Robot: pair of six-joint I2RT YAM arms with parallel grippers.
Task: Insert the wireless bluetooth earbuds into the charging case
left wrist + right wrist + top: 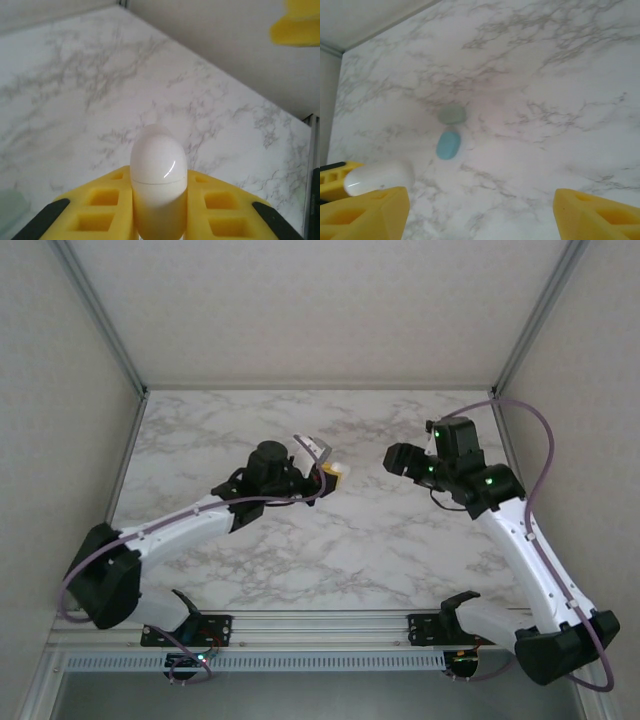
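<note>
My left gripper tilts down next and lowers the white piece onto the bare marble [339,493] beside the light-blue oval to release it, since that spot lies below.
Two small things lie flat on the marble in the right wrist view, a light-blue oval and a paler green one by its far end. The earbuds are out of view. My right gripper [480,212] hovers above the table to the right of the light-blue oval, its yellow fingers [592,215] wide apart with nothing between them. My left gripper [159,187] is shut on a small white rounded piece [158,165] with a thin seam round its middle, held clear of the table. From above, the left gripper [326,473] and the right gripper [396,458] face each other mid-table.
The marble table [330,550] is walled by pale panels at the back and both sides. A metal rail [320,625] with both arm bases runs along the near edge. The white piece [379,176] sits to the left of the right gripper's fingers.
</note>
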